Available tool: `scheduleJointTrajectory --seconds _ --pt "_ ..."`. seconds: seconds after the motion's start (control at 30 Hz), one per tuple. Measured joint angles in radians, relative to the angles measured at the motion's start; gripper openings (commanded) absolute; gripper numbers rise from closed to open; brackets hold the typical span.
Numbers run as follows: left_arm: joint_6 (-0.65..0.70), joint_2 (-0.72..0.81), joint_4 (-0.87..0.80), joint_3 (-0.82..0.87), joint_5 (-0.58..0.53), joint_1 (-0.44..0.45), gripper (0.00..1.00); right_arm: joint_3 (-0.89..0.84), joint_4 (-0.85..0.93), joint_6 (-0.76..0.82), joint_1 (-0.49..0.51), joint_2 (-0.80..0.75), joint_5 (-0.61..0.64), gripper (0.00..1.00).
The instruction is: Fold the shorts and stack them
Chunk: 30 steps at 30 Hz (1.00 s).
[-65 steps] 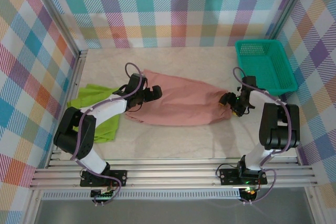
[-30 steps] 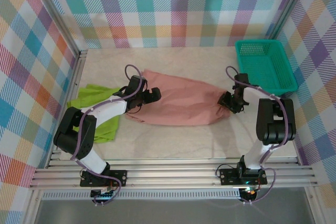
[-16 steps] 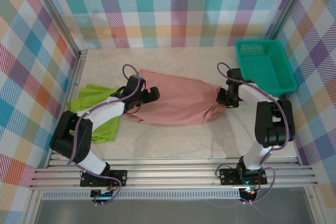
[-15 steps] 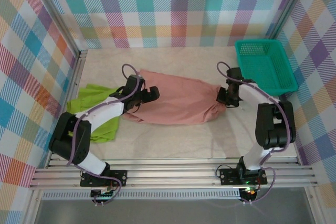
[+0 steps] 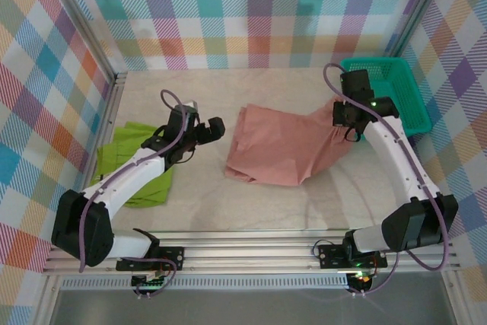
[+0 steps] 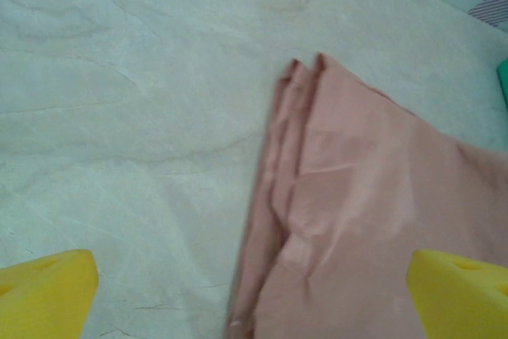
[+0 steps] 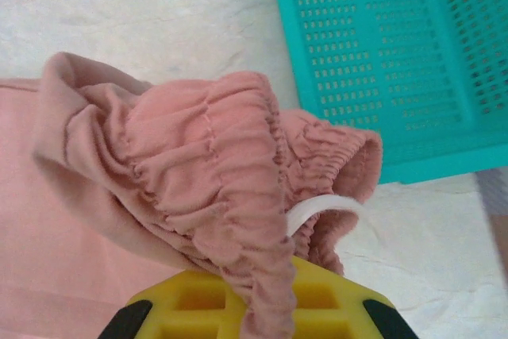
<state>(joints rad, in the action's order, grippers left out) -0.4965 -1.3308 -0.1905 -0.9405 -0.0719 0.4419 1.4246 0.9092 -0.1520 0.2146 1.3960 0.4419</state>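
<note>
The shorts lie stretched out, so my right gripper should next carry the waistband away from the teal basket, over the cloth, and let go by the folded edge point(image 5: 239, 135).
The salmon pink shorts point(image 5: 278, 146) lie stretched out mid-table, their right end lifted off the surface. My right gripper point(image 5: 342, 116) is shut on the gathered waistband point(image 7: 206, 156), which bunches over its yellow fingers point(image 7: 198, 307), and a white drawstring point(image 7: 325, 208) loops out beside them. To the left of the pink cloth, my left gripper point(image 5: 210, 129) is open and apart from it. In the left wrist view the shorts' folded left edge point(image 6: 286, 196) lies ahead between the wide yellow fingertips point(image 6: 48, 287). The lime green shorts point(image 5: 135, 174) lie at the far left under the left arm.
The teal mesh basket point(image 5: 396, 104) stands at the back right, just behind the right gripper, and its near rim point(image 7: 349, 168) shows close to the held waistband. Checked walls and metal rails bound the table. Bare tabletop point(image 5: 304, 203) runs along the front.
The right gripper has shut on the waistband and lifted it up and back towards the basket, dragging the pink shorts to the right. The left gripper has risen, still open.
</note>
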Motion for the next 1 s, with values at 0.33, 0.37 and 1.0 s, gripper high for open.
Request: scheduleJointTrajectory --seconds 0.33,0.37,1.0 --pt "0.0 0.025 -0.022 0.05 -0.001 0.0 1.0 0.162 0.16 0.064 0.159 0.145 0.28 0.0" --pt "-0.001 0.025 -0.022 0.05 -0.001 0.0 1.0 0.162 0.167 0.064 0.16 0.145 0.285 0.0" --pt "-0.01 0.123 -0.02 0.127 -0.043 -0.007 1.0 0.749 0.352 -0.057 0.529 0.738 0.348 0.05"
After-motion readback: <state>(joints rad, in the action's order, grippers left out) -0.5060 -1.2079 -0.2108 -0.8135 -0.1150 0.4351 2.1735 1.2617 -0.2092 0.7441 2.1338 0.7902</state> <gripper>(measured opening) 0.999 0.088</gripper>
